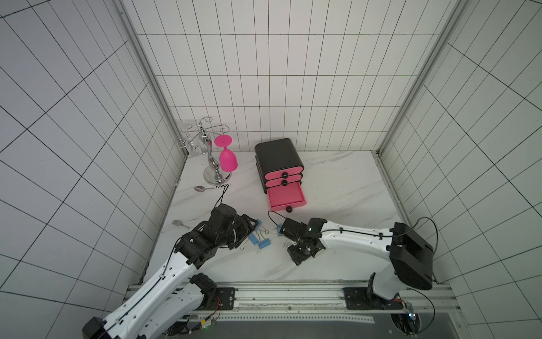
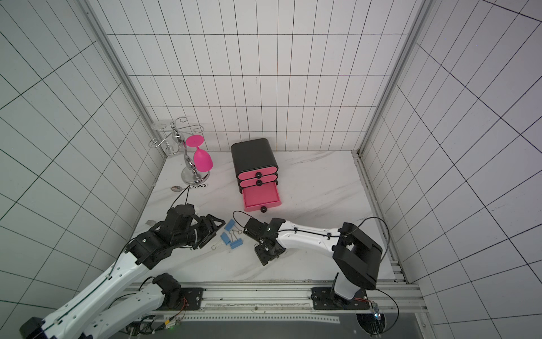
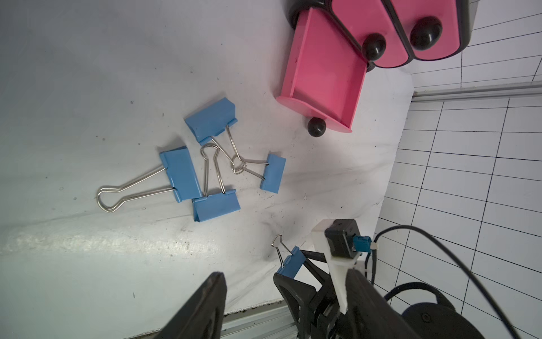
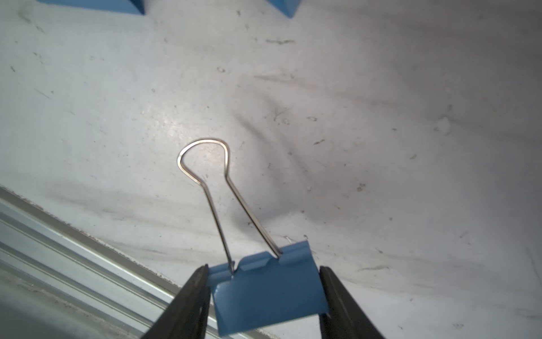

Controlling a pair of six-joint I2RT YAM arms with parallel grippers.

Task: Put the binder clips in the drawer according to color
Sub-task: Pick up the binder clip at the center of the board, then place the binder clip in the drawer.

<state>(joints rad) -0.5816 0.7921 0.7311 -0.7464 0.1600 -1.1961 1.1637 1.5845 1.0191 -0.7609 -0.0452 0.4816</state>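
Note:
My right gripper will move up, carry the blue binder clip outward over the bottom of the drawer and let go of it, because the bottom pink drawer is pulled out and empty.
Several blue binder clips with silver wire handles lie tangled on the white table, seen in both top views. My right gripper is shut on the body of one more blue binder clip, held just above the table with its handle pointing away; the left wrist view shows this clip too. My left gripper is open beside the pile, holding nothing. The drawer chest stands behind, its bottom pink drawer pulled out and showing nothing inside; the two upper drawers are closed.
A silver glass rack with a hanging pink goblet stands at the back left. A spoon and a fork lie along the left wall. A metal rail runs along the table's front edge.

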